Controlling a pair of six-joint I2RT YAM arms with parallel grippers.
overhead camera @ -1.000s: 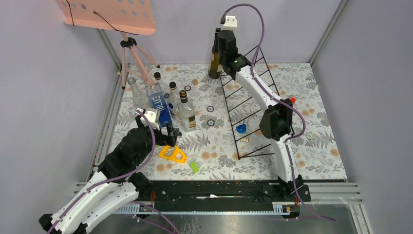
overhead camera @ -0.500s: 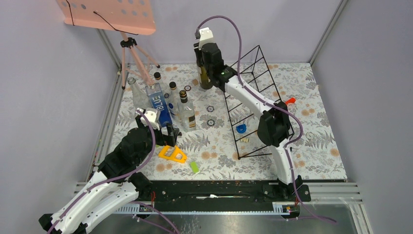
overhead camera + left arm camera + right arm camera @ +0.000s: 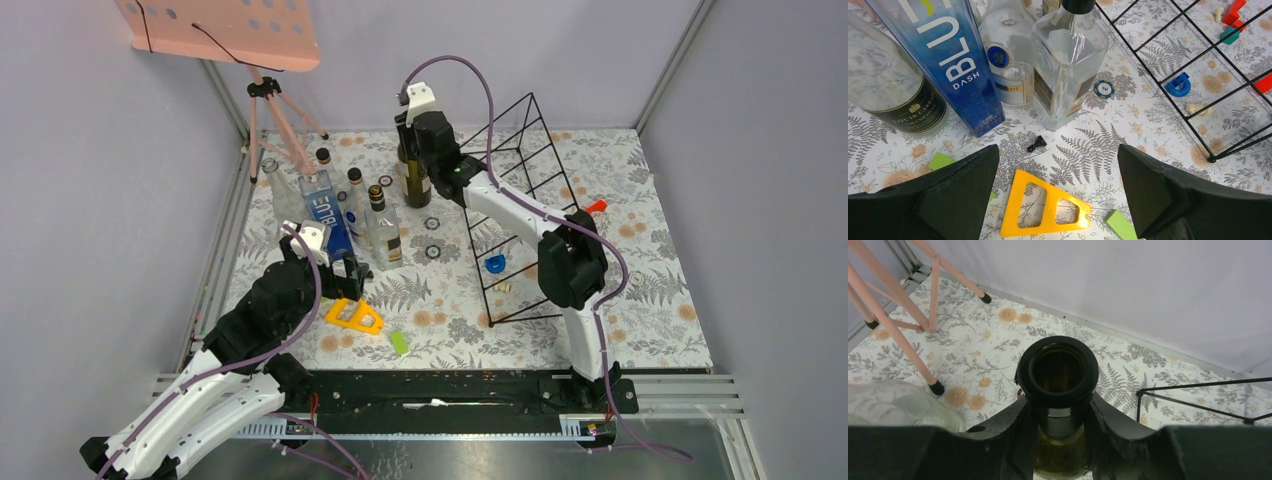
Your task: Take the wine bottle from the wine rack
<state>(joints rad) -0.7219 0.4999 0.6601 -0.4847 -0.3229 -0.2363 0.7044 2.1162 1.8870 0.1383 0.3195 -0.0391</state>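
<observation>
My right gripper moves down and to the left in the top view next and releases the bottle on the bare tabletop by the cluster, which lies below it.
The wine bottle is dark olive glass, upright, left of the black wire wine rack and outside it. My right gripper is shut on its neck; in the right wrist view the open bottle mouth sits between my fingers. I cannot tell whether the bottle's base touches the table. My left gripper is open and empty, hovering over a yellow triangular plastic piece near the table's front left.
A cluster of bottles, including a blue BLU DASH one, stands left of centre. A pink tripod stand is at the back left. Small bits lie around: a blue cap, green blocks, rings, a poker chip.
My right arm has carried the wine bottle leftwards away from the rack's top corner and lowered it towards the table. The left arm has not moved.
</observation>
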